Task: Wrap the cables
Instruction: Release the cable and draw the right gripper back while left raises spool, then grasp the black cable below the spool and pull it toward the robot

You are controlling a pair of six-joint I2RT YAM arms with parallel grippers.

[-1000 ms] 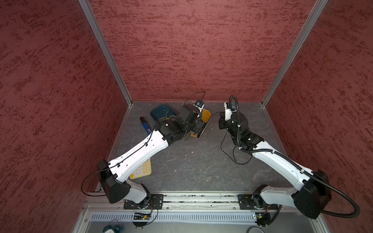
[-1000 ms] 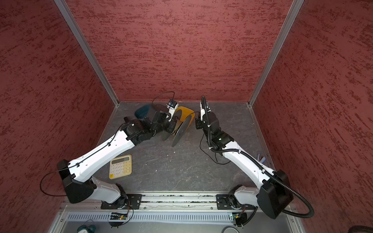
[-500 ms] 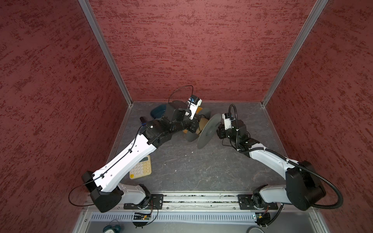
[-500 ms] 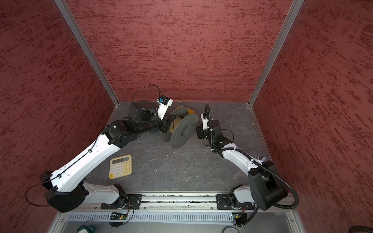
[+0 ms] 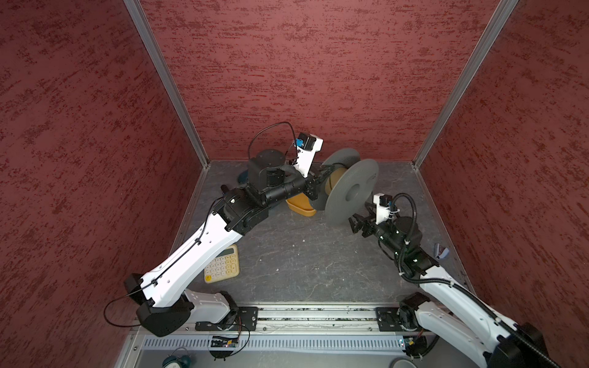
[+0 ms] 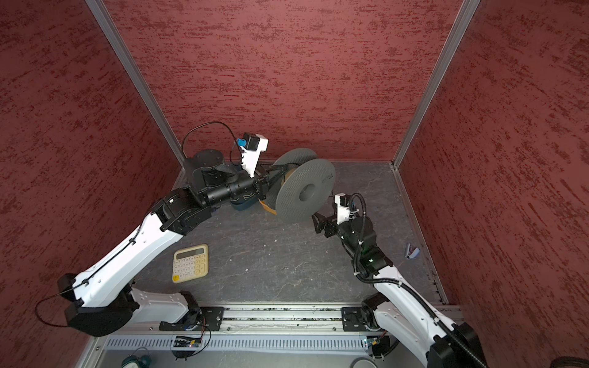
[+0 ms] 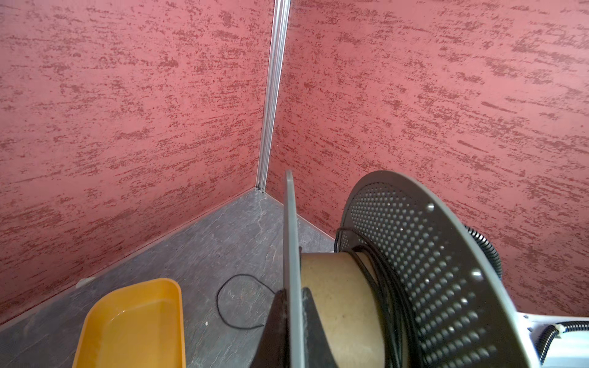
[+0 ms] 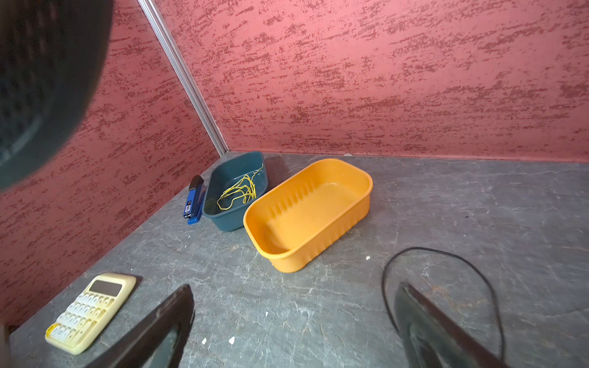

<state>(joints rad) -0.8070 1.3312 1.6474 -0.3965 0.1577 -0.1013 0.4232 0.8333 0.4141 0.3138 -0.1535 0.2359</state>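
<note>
My right gripper's fingers are above the cable (image 8: 446,255), which lies farther outward, so they should move clear of the spool's near rim, outward and down onto the loose loop's strand (image 8: 498,319).
A grey spool (image 5: 350,191) with perforated flanges and a cardboard core hangs above the table's back. My left gripper (image 7: 291,318) is shut on the edge of one flange, a finger on each face; it also shows in both top views (image 5: 322,173) (image 6: 276,173). The black cable (image 7: 389,286) lies in several turns round the core against the far flange. A loose loop of the cable (image 8: 446,255) rests on the table below. My right gripper (image 8: 294,293) stands wide open and empty just beside the near flange (image 6: 302,194), low over the table (image 5: 356,223).
An empty yellow tray (image 8: 309,207) sits under the spool, with a teal tray (image 8: 223,216) holding a yellow-green wire to its left. A blue stapler (image 8: 193,200) lies by the left wall. A cream calculator (image 5: 223,264) lies front left, a small blue object (image 5: 441,251) by the right wall.
My right gripper has opened fully and drawn back from the spool toward the front right. The left arm has stretched out and carried the spool to the right and higher.
</note>
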